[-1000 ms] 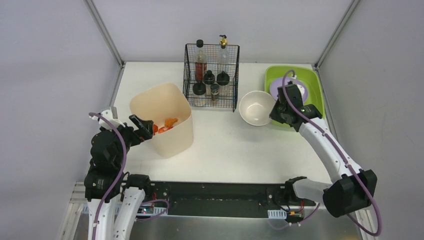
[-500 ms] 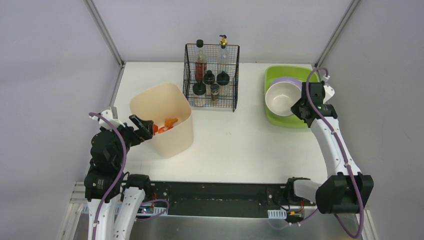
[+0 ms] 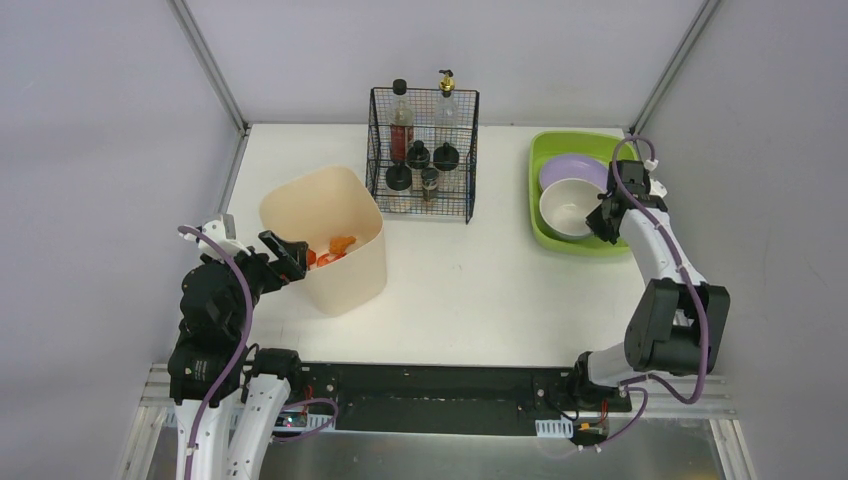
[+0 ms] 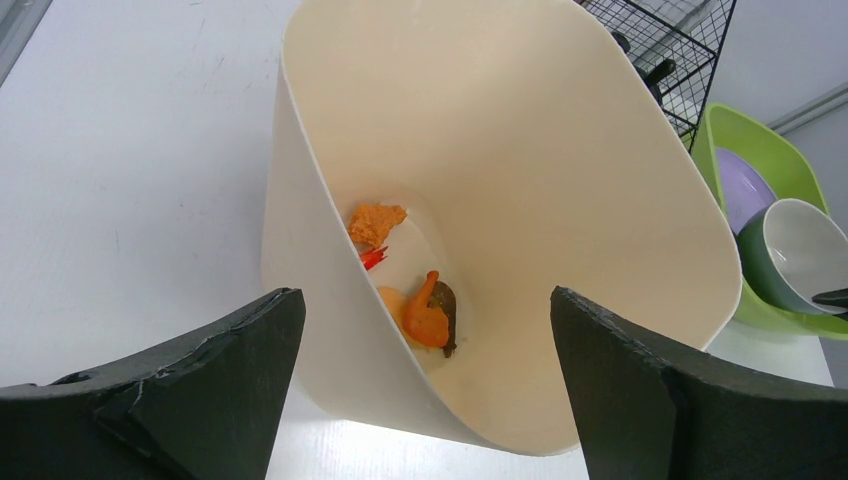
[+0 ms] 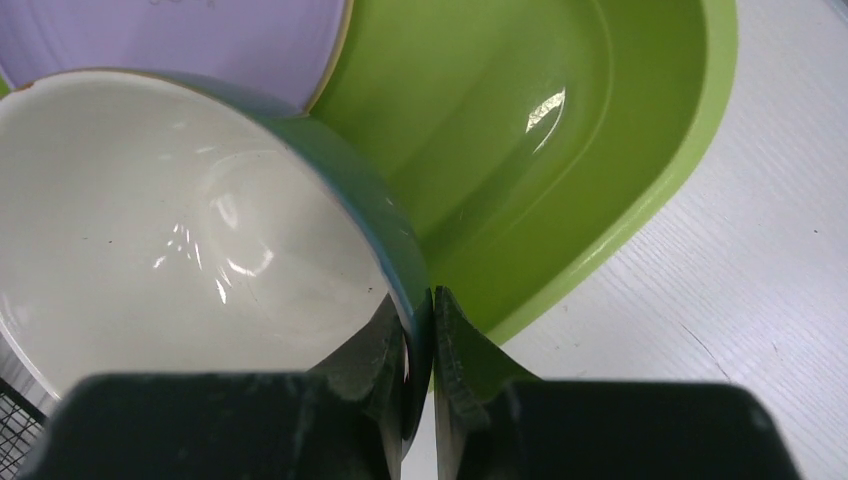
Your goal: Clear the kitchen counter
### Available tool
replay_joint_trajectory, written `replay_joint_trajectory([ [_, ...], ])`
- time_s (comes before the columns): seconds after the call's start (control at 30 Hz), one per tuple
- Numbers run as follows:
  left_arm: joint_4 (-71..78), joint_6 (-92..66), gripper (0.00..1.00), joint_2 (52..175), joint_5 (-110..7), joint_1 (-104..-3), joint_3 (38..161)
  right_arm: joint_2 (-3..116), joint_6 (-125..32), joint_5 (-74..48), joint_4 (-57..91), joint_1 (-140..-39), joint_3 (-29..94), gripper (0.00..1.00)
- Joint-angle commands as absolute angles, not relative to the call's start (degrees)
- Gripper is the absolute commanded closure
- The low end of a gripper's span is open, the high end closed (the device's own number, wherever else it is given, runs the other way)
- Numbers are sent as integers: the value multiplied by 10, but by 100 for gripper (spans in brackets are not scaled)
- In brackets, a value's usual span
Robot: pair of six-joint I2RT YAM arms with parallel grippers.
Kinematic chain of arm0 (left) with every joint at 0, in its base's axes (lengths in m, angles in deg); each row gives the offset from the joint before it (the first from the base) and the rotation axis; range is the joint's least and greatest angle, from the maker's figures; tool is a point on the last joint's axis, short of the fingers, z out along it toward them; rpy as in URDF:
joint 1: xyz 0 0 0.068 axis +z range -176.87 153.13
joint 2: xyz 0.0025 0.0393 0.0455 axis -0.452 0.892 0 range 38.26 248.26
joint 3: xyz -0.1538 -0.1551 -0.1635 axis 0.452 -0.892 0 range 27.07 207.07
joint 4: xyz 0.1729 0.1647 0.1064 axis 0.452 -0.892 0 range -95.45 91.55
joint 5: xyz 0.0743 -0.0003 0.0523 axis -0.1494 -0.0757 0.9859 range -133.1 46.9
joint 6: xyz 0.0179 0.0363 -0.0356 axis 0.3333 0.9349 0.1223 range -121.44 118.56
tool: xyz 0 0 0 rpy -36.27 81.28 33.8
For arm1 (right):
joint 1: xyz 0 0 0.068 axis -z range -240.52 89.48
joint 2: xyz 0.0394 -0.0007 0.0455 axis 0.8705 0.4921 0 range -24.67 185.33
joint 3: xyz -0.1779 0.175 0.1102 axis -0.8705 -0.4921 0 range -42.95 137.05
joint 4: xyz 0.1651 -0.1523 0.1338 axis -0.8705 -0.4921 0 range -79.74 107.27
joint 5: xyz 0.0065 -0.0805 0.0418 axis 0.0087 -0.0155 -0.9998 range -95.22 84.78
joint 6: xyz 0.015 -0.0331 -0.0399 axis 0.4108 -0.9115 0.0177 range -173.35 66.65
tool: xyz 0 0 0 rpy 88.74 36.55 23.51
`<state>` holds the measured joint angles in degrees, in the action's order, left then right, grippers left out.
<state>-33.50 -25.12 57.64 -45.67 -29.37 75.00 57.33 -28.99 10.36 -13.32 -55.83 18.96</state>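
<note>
The right gripper carries the bowl outward next, lowers it onto the purple plate [image 3: 562, 170] [image 5: 215, 40] and releases it, as the bowl still hangs short of the plate's middle.
The kitchen counter [image 3: 480, 290] is the white tabletop. My right gripper [image 3: 603, 222] is shut on the rim of a bowl [image 3: 566, 207], white inside and green outside, and holds it tilted inside the lime-green tub [image 3: 548, 148], in front of a purple plate [image 3: 562, 170] and overlapping only its front edge. In the right wrist view the fingers [image 5: 455, 340] pinch the bowl [image 5: 180, 230] rim above the tub [image 5: 560, 150]. My left gripper [image 3: 283, 257] is open beside the cream bin [image 3: 325, 240]. The left wrist view shows the bin [image 4: 500, 200] between the fingers [image 4: 210, 370], with orange food scraps [image 4: 425, 315] inside.
A black wire rack [image 3: 423, 155] holding several bottles and jars stands at the back middle. Grey walls and metal rails frame the counter. The tub sits at the back right corner.
My right gripper has carried the bowl from the counter into the green tub and lowered it in front of the purple plate. The left arm has not moved.
</note>
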Motion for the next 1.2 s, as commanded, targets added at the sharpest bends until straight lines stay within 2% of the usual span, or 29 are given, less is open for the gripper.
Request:
replay_joint_trajectory([
  [0.0, -325, -260, 3, 570, -465, -288, 754, 586, -291, 57, -52, -552, 246, 100],
  [0.7, -325, -260, 0, 573, -467, -292, 754, 692, -290, 85, -77, -548, 274, 100],
  [1.17, -325, -260, 0, 575, -467, -292, 754, 619, -258, 89, -59, -546, 304, 100],
])
